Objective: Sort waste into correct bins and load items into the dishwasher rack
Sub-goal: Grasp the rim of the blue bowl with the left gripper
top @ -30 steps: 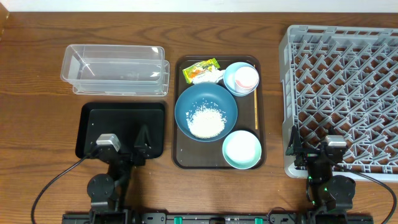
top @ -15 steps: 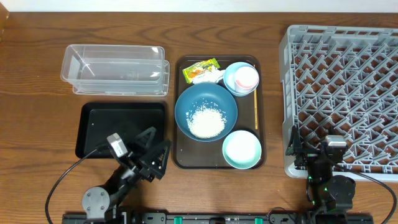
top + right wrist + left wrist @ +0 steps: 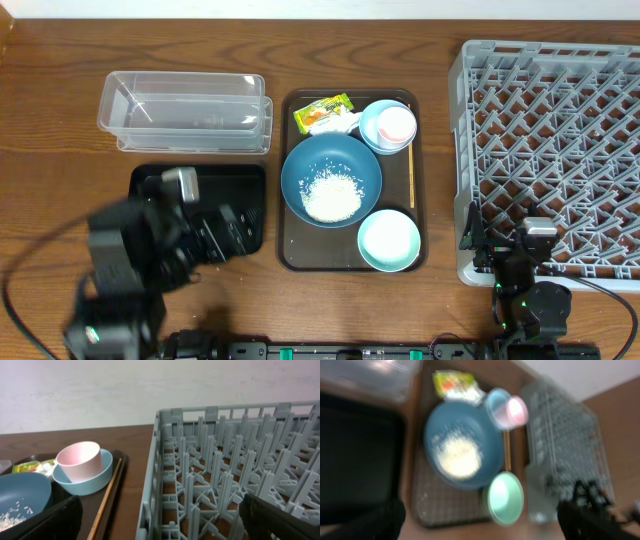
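My left gripper will next move across to the right in the overhead view and go down to the dark-blue bowl's rim by the chopstick (image 3: 411, 176) below, clear of rice (image 3: 331, 196).
On the brown serving tray (image 3: 292, 250) sits a large dark-blue bowl (image 3: 331, 172) holding white rice (image 3: 331, 196). A yellow-green wrapper (image 3: 322, 112) lies on a bit of white tissue (image 3: 346, 124) behind it. A pink cup (image 3: 397, 123) stands in the light-blue bowl (image 3: 372, 128). The mint-green bowl (image 3: 389, 240) is at the front and a chopstick (image 3: 411, 176) lies along the right rim. My left gripper (image 3: 222, 236), blurred and open, hovers over the black tray (image 3: 150, 185). My right gripper (image 3: 160, 527) rests open at the grey rack's (image 3: 555, 150) front-left corner.
The clear tub (image 3: 185, 110) stands behind the black tray. The left wrist view is blurred, looking down on the blue bowl (image 3: 462, 442) and mint-green bowl (image 3: 505, 497). The rack's left wall (image 3: 152, 475) rises close in front of the right gripper, beside the chopstick (image 3: 110, 491).
My left arm has lifted from its rest at the table's front and swung up over the black tray, still moving. The right arm has not moved.
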`<state>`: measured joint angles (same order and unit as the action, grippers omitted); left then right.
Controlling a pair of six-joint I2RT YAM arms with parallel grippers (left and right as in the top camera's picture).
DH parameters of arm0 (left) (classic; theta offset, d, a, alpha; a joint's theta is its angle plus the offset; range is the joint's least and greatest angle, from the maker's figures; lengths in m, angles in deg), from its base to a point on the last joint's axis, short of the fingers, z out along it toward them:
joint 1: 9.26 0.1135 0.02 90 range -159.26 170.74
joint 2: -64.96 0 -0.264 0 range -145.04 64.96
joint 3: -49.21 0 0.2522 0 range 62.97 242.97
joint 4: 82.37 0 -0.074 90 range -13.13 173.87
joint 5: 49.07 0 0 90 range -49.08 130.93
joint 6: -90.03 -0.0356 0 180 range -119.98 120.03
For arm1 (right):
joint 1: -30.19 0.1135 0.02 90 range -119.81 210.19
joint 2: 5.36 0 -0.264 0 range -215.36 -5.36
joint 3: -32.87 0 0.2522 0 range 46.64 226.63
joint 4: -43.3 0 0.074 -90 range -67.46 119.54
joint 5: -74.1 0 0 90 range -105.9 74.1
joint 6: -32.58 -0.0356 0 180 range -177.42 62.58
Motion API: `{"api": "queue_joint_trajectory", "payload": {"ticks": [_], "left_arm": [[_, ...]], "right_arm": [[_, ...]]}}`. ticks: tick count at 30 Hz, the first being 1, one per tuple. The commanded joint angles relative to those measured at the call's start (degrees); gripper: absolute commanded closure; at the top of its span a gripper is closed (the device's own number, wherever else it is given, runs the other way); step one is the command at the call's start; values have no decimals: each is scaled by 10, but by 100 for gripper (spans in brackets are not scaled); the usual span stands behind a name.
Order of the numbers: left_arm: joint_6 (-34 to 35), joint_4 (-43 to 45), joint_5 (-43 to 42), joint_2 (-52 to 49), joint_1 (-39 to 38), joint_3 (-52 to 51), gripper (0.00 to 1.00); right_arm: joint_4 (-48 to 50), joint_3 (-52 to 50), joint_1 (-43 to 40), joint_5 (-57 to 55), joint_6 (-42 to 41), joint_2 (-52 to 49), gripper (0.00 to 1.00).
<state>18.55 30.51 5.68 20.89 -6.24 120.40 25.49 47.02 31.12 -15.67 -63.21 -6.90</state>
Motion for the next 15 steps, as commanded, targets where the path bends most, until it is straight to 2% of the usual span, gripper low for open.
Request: {"api": "queue_joint_trajectory", "payload": {"ticks": [1, 4, 6, 8, 11, 13, 15], "left_arm": [[-64, -56, 25, -84, 3, 108, 2], [-103, -45, -42, -136, -12, 140, 2], [-105, -50, -18, -167, -41, 157, 1], [-104, -76, 45, -200, -84, 182, 2], [-78, -134, 204, -270, -188, 248, 1], [-64, -143, 272, -308, -245, 281, 1], [-64, -128, 293, -343, -295, 301, 1]], "right_arm": [[-2, -1, -4, 0, 7, 0, 1], [-2, -1, -4, 0, 7, 0, 1], [-2, -1, -4, 0, 7, 0, 1], [-3, -1, -4, 0, 7, 0, 1], [-2, -1, -4, 0, 7, 0, 1], [-2, -1, -4, 0, 7, 0, 1], [-2, -1, -4, 0, 7, 0, 1]]}}
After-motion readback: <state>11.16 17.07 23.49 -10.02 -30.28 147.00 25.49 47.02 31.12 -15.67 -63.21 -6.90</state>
